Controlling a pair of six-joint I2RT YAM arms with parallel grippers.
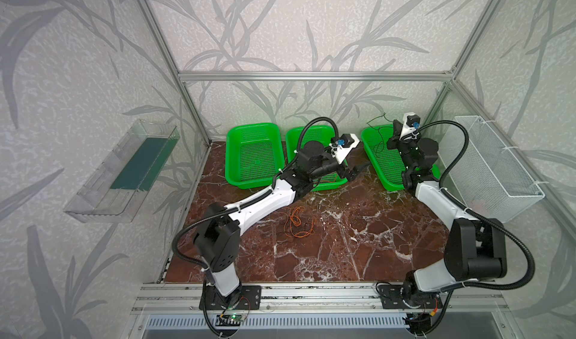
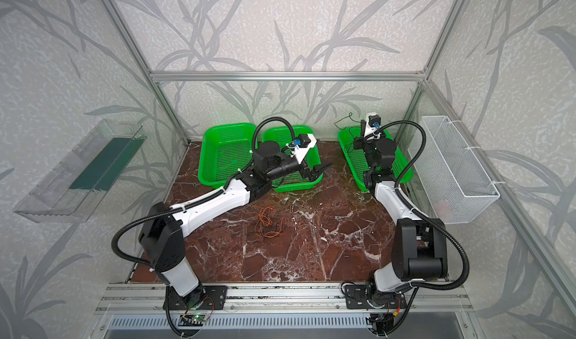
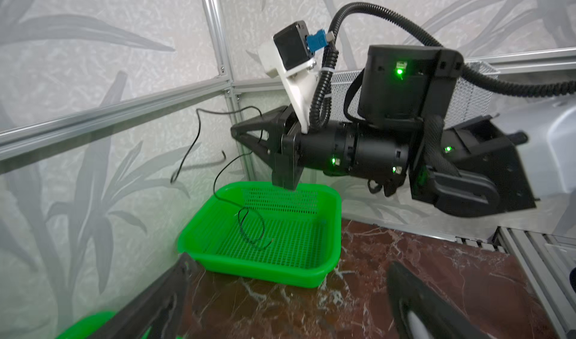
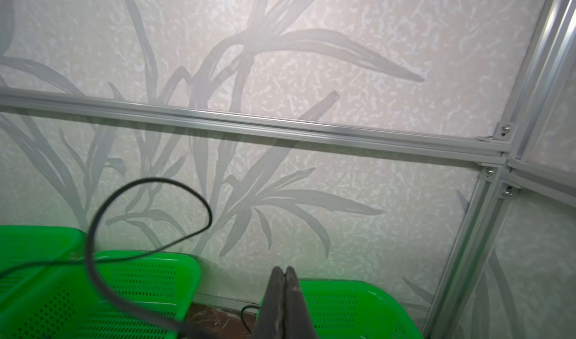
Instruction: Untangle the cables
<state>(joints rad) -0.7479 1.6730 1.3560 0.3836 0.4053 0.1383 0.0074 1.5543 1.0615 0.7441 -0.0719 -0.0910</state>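
The black cable (image 4: 90,244) has its loop above the basket's rim, so my right gripper should next lower, tilting down toward the green basket's bottom below, and release it.
A loose tangle of orange cables (image 1: 297,222) (image 2: 268,222) with a darker strand lies on the marble table in both top views. More orange cable (image 1: 327,178) lies in the middle green basket (image 1: 293,135). My left gripper (image 1: 360,172) (image 3: 290,290) stands open and empty at that basket's right edge. My right gripper (image 1: 395,123) (image 3: 233,131) (image 4: 285,270) is raised over the right green basket (image 1: 367,135) (image 3: 265,269), shut on a black cable (image 4: 90,244) (image 3: 218,113). The cable loops above the gripper and hangs down into the basket.
An empty left green basket (image 1: 237,135) stands at the back. A white wire basket (image 1: 498,172) hangs on the right wall and a clear tray (image 1: 124,172) on the left wall. Aluminium frame bars and panels close in the back and sides.
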